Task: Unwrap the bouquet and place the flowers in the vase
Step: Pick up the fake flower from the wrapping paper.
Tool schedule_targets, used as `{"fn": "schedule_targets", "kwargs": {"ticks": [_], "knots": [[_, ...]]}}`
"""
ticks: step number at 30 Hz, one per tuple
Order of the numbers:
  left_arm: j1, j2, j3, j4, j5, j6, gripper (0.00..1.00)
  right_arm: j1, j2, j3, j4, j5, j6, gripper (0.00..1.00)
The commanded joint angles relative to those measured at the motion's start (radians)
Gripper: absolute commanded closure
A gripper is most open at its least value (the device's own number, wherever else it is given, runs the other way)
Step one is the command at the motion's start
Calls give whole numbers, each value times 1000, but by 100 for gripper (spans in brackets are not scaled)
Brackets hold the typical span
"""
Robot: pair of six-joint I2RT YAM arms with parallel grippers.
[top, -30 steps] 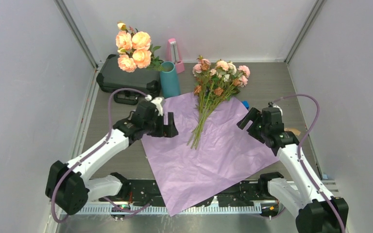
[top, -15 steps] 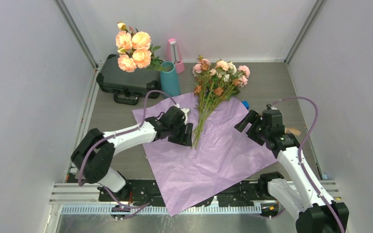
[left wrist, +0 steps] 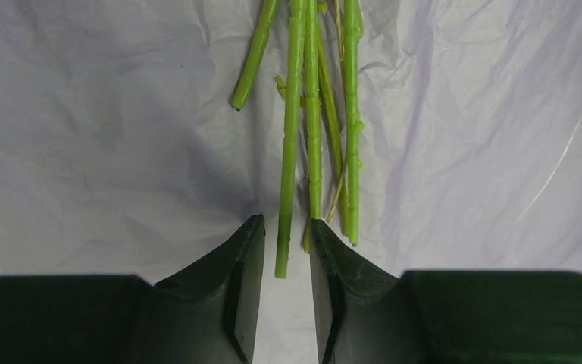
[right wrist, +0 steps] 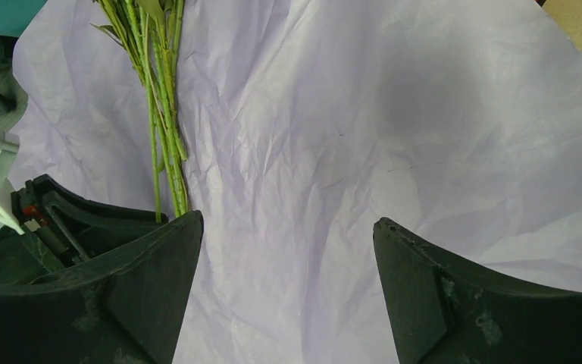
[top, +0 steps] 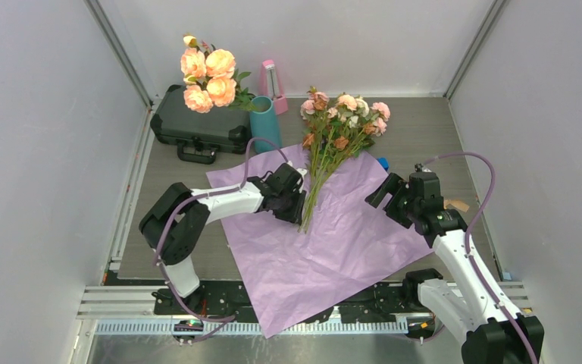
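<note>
My right gripper reaches to the brown rose's upper stem (top: 334, 156) next, clear of my left gripper, since the stem is outward and to my right gripper's left in the top view.
The flowers (top: 341, 114) lie loose on the spread pink-lilac paper (top: 326, 250), their heads toward the back and their green stems (top: 314, 178) running toward me. The teal vase (top: 265, 125) stands upright behind the paper's left corner. My left gripper (top: 298, 214) sits at the stem ends. In the left wrist view its fingers (left wrist: 286, 227) stand a narrow gap apart, with one stem end (left wrist: 290, 152) lying between them and small gaps on both sides. My right gripper (top: 389, 199) hovers wide open over the paper's right part (right wrist: 288, 227), holding nothing.
A black case (top: 197, 121) with large peach roses (top: 208, 76) above it sits at the back left. A pink metronome-shaped object (top: 273, 85) stands behind the vase. A small blue item (top: 383, 162) and a tan piece (top: 458, 205) lie by the paper's right edge.
My left arm has swung right from the paper's left edge to the stem ends, and its jaws have narrowed around one stem. The right arm has barely moved.
</note>
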Motion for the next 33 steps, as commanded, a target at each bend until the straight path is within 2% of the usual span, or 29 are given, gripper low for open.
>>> {"fn": "schedule_targets", "kwargs": {"ticks": [1,3,7,9,14,20,33], "knots": [[-17,30,48,29,-14,23,71,-2,-9,-5,13,-12,-5,12],[-23,39,56,27,-23,29,73,-2,-9,-7,14,-9,-6,12],[-24,43,62,20,-31,27,94,-2,-7,-8,14,-10,-9,12],[-24,27,57,20,-33,20,100,-2,-8,-8,14,-12,-10,12],[-24,-79,17,46,-51,9,100,-2,-16,-5,13,-21,-5,12],[-24,-225,-66,173,28,-68,100,-2,-22,-1,14,-29,1,12],[-23,-379,-140,310,58,-224,100,-2,-32,14,15,-37,17,12]]}}
